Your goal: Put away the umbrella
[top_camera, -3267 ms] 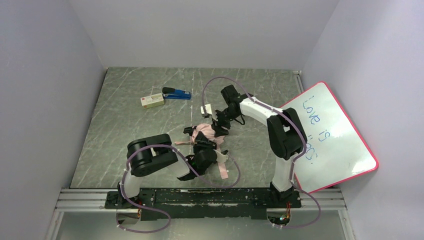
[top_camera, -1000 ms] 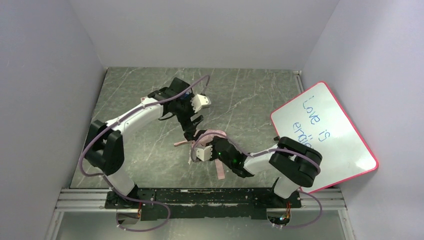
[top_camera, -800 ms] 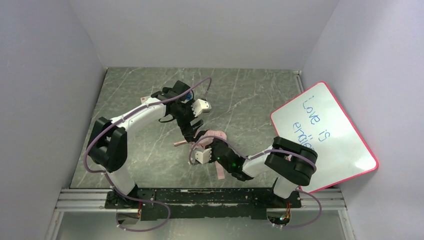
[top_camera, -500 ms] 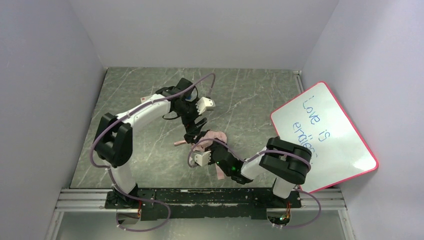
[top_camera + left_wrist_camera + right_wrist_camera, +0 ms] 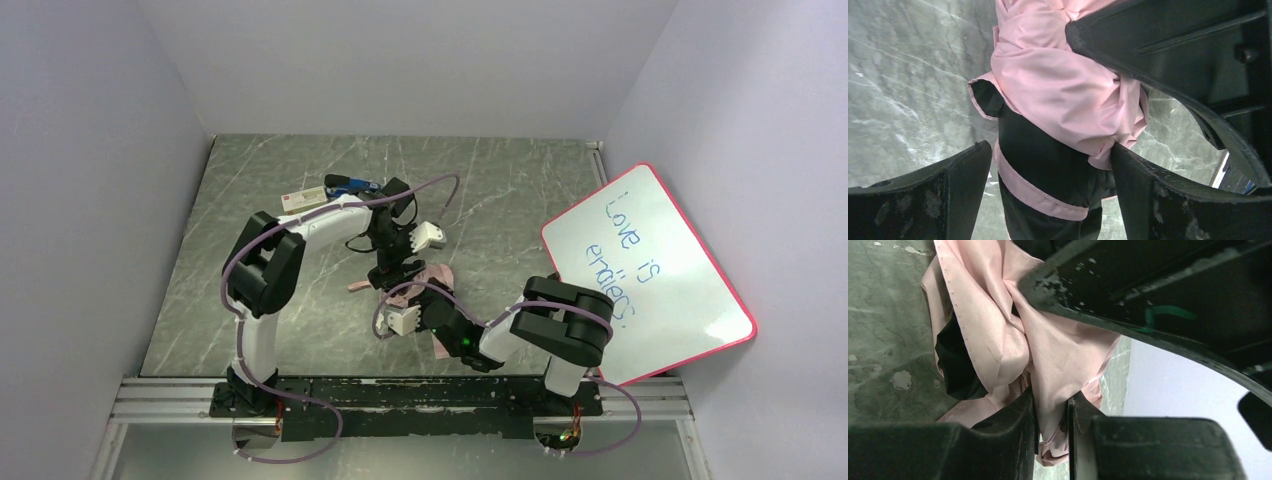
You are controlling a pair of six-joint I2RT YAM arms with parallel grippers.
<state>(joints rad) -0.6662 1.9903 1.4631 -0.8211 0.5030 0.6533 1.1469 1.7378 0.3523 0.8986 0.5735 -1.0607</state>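
I will next move my left gripper down a little over the umbrella's black part (image 5: 1050, 157) and close it from both sides, as that part lies below, between its open fingers.
The umbrella (image 5: 437, 272) lies bunched in the middle of the table, pale pink fabric over a black part, with its pink strap (image 5: 442, 346) trailing toward the near edge. My left gripper (image 5: 392, 268) reaches down from the far side. In the left wrist view the left gripper (image 5: 1050, 150) is open, its fingers (image 5: 955, 190) on either side of the umbrella (image 5: 1063, 85), the right one touching the fabric. My right gripper (image 5: 415, 296) comes in low from the near right. In the right wrist view this gripper (image 5: 1051, 405) is shut on a fold of the umbrella (image 5: 998, 340).
A pink-framed whiteboard (image 5: 650, 275) with blue writing leans against the right wall. A blue stapler (image 5: 352, 184) and a small box (image 5: 303, 198) lie at the back left, close to my left forearm. Grey walls close in the table on three sides.
My left arm has swung round to the far side and opened its gripper over the umbrella. My right gripper has closed on the fabric and shifted slightly toward the near side.
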